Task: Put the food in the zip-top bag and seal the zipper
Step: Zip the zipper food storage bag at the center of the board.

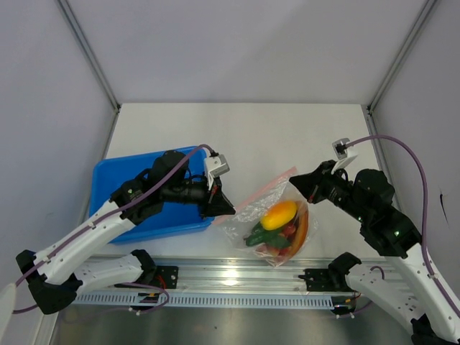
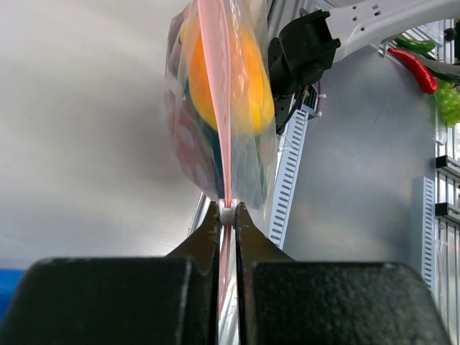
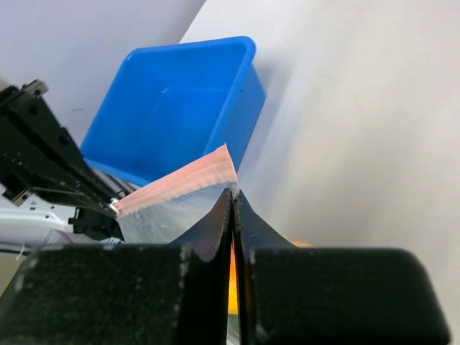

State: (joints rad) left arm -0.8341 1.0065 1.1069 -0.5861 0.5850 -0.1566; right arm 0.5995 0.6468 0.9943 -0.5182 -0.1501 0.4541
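I will slide my left gripper to the left in the top view onto the zipper's tray-side end and release, as the zipper still runs past the white piece.
The clear zip-top bag [image 1: 248,223] hangs stretched between my two grippers just above the table's near edge. Inside lies the food: a yellow-orange piece [image 1: 279,214], a green piece [image 1: 257,236] and red bits [image 1: 290,231]. The pinkish-red zipper [image 1: 267,188] runs along the bag's top from one gripper to the other. My left gripper [image 1: 224,208] is shut on the zipper's left end, with a small white piece pinched at its tips [image 2: 227,210]. My right gripper [image 1: 293,185] is shut on the bag's right corner [image 3: 234,192], just below the zipper [image 3: 180,180].
The blue tray [image 1: 115,187] sits at the left, under my left arm. The metal rail [image 1: 237,277] with both arm bases runs along the near edge. A red chilli [image 2: 413,65] and green grapes [image 2: 449,100] lie beyond the rail.
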